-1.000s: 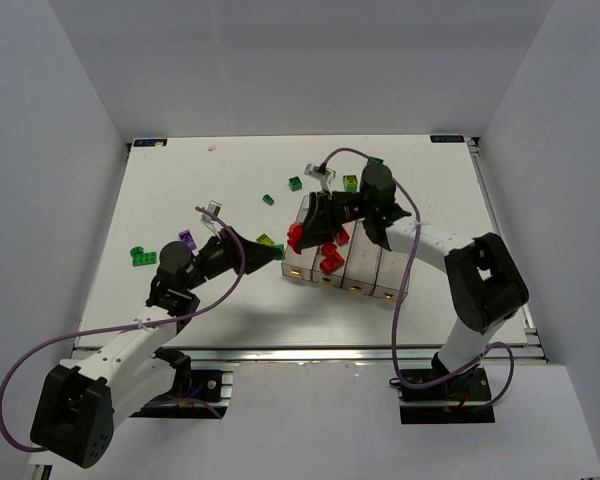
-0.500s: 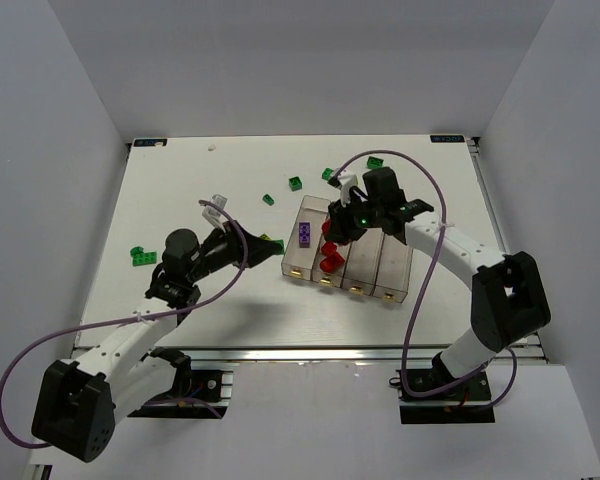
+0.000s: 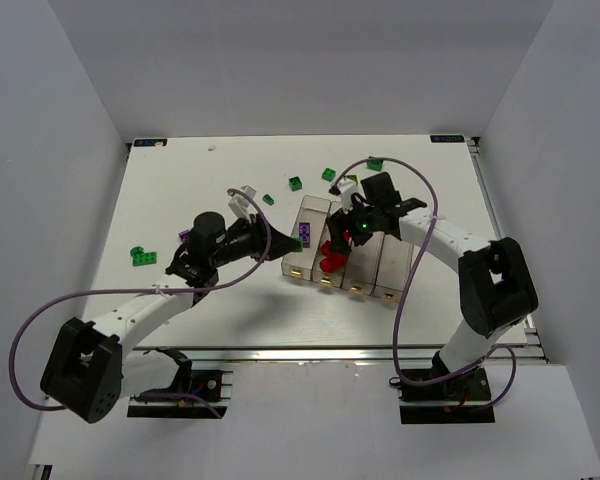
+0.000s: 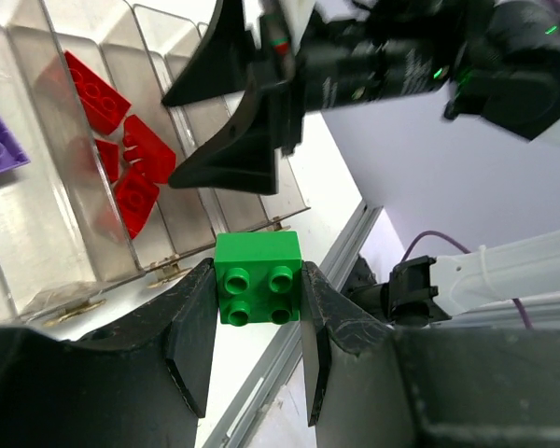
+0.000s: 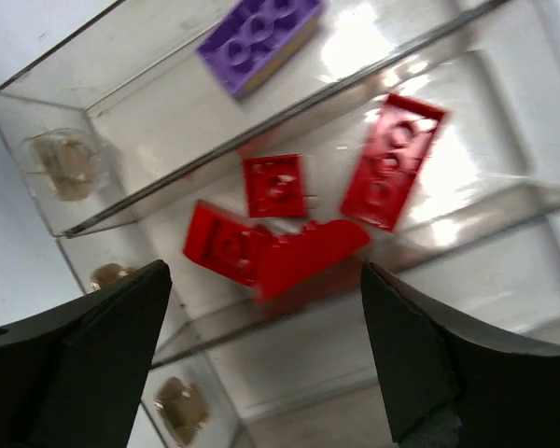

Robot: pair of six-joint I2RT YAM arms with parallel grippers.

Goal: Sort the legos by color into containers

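Note:
My left gripper carries the green lego (image 4: 258, 278) past the red legos next and releases it inside. The empty third bin (image 4: 241, 209) lies right of it in the top view.
My left gripper (image 3: 280, 246) is shut on a dark green two-by-two lego (image 4: 258, 278) and hovers just left of the containers (image 3: 391, 272), near their gold-tab end. The row of four clear bins (image 4: 61, 201) holds a purple lego (image 3: 305, 234) in the leftmost bin and several red legos (image 3: 330, 262) in the second. My right gripper (image 3: 340, 232) hangs open over that second bin. Its fingers (image 5: 107, 322) straddle the red legos (image 5: 280, 247) below, and nothing is held between them. The purple lego (image 5: 259, 33) lies one bin over.
Loose legos lie on the white table: a green pair at far left (image 3: 140, 256), green ones behind the bins (image 3: 295, 183) (image 3: 328, 174) (image 3: 375, 163), and a small one (image 3: 268, 199). The table's metal front rail (image 4: 289, 373) runs well in front of my left gripper.
My right gripper has opened over the second bin and a red lego now lies there. My left arm has swung right toward the bins with the green lego.

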